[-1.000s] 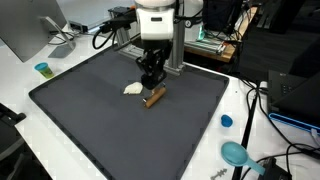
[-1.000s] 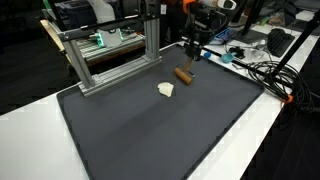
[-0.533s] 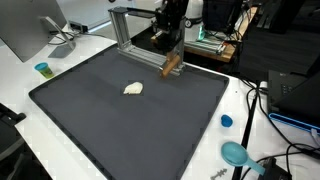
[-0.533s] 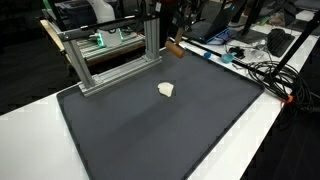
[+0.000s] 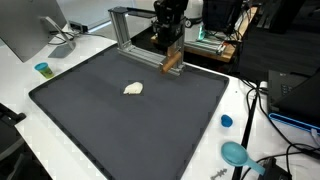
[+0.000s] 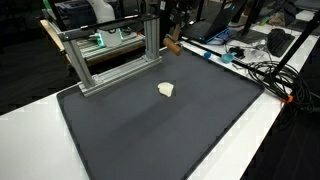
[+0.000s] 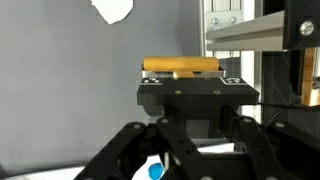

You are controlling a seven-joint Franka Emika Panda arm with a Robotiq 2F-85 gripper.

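Note:
The wooden mallet hangs outside the frame's end post, so the robot's gripper will rise and turn, pass that post, and move over the black crossbar [image 6: 138,19] to release the mallet.
My gripper [image 5: 171,52] is shut on a brown cylindrical stick [image 5: 172,63] and holds it in the air above the far edge of the dark mat [image 5: 100,120], next to the metal frame [image 5: 125,25]. The stick also shows in an exterior view [image 6: 173,46] and in the wrist view [image 7: 182,67], lying crosswise at the jaws. A small white lump [image 5: 133,89] lies on the mat, apart from the gripper. It also shows in an exterior view [image 6: 166,89] and at the top of the wrist view [image 7: 113,8].
The aluminium frame [image 6: 110,55] stands along the mat's far edge. A small blue cup [image 5: 42,69] and a monitor [image 5: 25,30] stand on the white table. A blue cap [image 5: 226,121] and a teal dish [image 5: 235,153] lie past the mat's side, among cables.
A second ago the gripper was down at the stick on the mat beside the white lump. It has since risen with the stick and moved toward the frame. The lump has not moved.

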